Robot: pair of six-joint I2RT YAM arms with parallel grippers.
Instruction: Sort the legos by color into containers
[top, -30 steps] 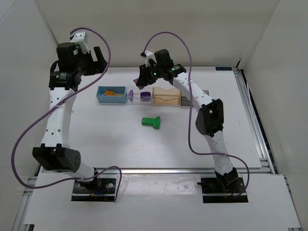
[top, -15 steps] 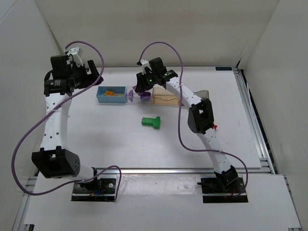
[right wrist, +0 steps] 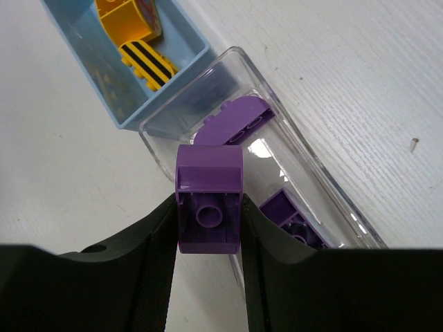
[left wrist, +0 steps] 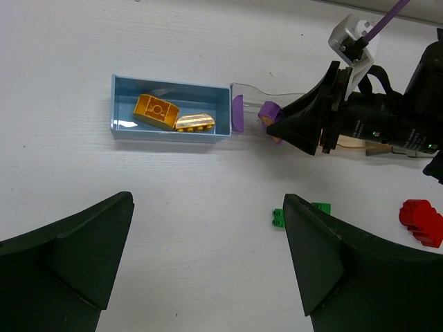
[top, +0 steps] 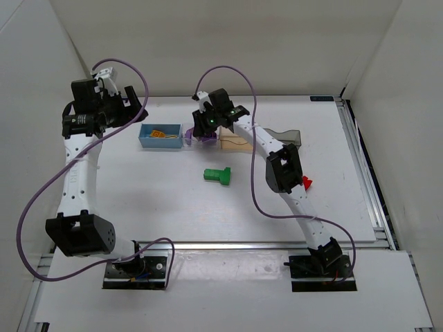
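Note:
I will swing my left gripper over, turn it and lower it with its fingers on both sides of the green lego's slim end (top: pixel 208 175) (left wrist: pixel 279 218), because that end is below it and to its right in the top view.
My right gripper (right wrist: pixel 208 207) is shut on a purple lego (right wrist: pixel 208 176), held just over the near end of the clear container (right wrist: pixel 311 159). Two purple pieces (right wrist: pixel 235 117) lie inside that container. The blue container (top: pixel 160 135) beside it holds yellow legos (left wrist: pixel 156 111). A green lego (top: pixel 218 176) lies on the table in front of the containers. A red lego (top: pixel 305 182) lies by the right arm. My left gripper (left wrist: pixel 208 200) hangs open and empty, high over the table at the back left.
A pale orange container (top: pixel 239 142) and a smoky grey container (top: pixel 284 135) stand to the right of the clear one, in a row along the back. The right arm reaches across above them. White walls close in the table's back and sides.
The right gripper has moved a little left with the purple lego, toward the clear container's left end. The left arm drew back slightly to the left. The red lego has come into view.

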